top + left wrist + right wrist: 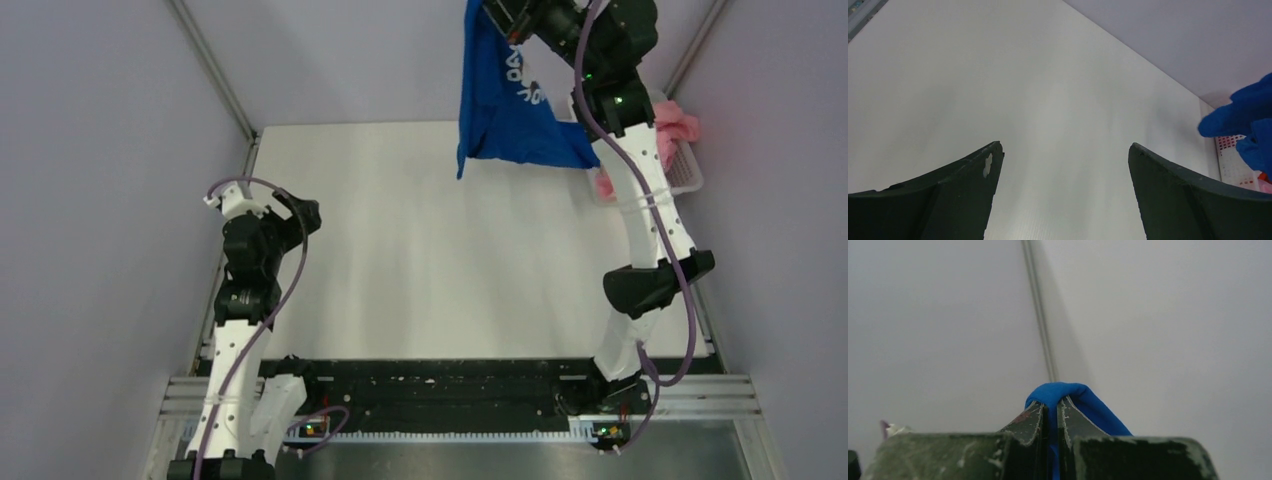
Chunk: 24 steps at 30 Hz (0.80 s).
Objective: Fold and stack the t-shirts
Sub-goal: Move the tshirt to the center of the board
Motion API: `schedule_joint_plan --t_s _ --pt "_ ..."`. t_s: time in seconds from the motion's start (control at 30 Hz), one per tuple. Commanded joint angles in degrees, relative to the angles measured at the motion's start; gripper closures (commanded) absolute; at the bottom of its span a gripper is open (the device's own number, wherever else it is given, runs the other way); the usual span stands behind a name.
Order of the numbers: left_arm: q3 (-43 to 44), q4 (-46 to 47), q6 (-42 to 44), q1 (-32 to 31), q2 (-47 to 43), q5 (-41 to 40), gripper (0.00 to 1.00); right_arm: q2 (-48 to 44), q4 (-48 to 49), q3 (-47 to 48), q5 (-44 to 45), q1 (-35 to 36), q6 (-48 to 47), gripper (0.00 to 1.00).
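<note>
The table is bare beneath the hanging blue t-shirt, so the robot's right gripper should move down and back over the white table, tilt its fingers downward, and open.
A royal blue t-shirt (505, 105) with white lettering hangs in the air above the table's far right part, its lower hem loose. My right gripper (503, 20) is raised high and shut on a fold of the blue t-shirt (1068, 392), which bulges over the fingertips in the right wrist view. More t-shirts, pink ones (676, 124), lie in the white lattice basket (688, 172) at the far right. My left gripper (300, 212) hovers over the table's left edge, open, nothing between its fingers (975, 172). The blue t-shirt (1248, 112) shows at the right of the left wrist view.
The white table (420, 250) lies between the arms. The basket (1235, 162) stands on its far right corner. A metal frame post (1040, 320) runs up the wall behind the right gripper. The grey enclosure walls stand close on both sides.
</note>
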Motion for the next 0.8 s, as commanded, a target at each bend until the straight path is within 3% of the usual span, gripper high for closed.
schedule_joint_plan --t_s 0.0,0.17,0.27,0.47,0.6,0.67,0.7,0.73,0.77 --pt "2.25 -0.62 -0.44 0.09 -2.83 -0.83 0.01 -3.15 3.78 3.92 -2.72 8.66 -3.44 0.99" --pt "3.72 -5.26 -0.88 0.09 -4.87 -4.00 0.01 -3.61 1.12 3.46 -1.71 12.07 -5.86 0.98" --pt "4.26 -7.71 -1.68 0.09 -6.08 -6.68 0.01 -7.16 -0.21 -3.40 3.95 12.09 -9.35 0.97" --pt "3.89 -10.22 -2.87 0.04 -7.75 -7.64 0.01 -17.48 -4.65 -29.25 20.44 11.19 -19.34 0.91" --pt "2.41 -10.34 -3.54 0.06 -6.18 -6.30 0.01 -23.19 -3.82 -51.60 29.01 4.95 -14.13 0.84" --pt "1.93 -11.01 -3.91 0.09 -4.44 -4.72 0.01 -23.78 -3.11 -62.34 38.13 0.94 -7.50 0.63" --pt "1.71 -11.33 -4.27 0.09 -3.30 -4.11 0.01 -23.58 -3.55 -65.55 43.59 -0.08 -5.89 0.26" --pt "1.39 -11.50 -4.57 0.07 -2.07 -2.90 0.01 -23.38 -4.02 -68.48 48.32 -0.27 -5.13 0.04" --pt "1.28 -11.83 -4.56 0.04 -0.87 -1.32 0.01 -23.24 -4.35 -70.71 51.58 -0.12 -5.74 0.02"
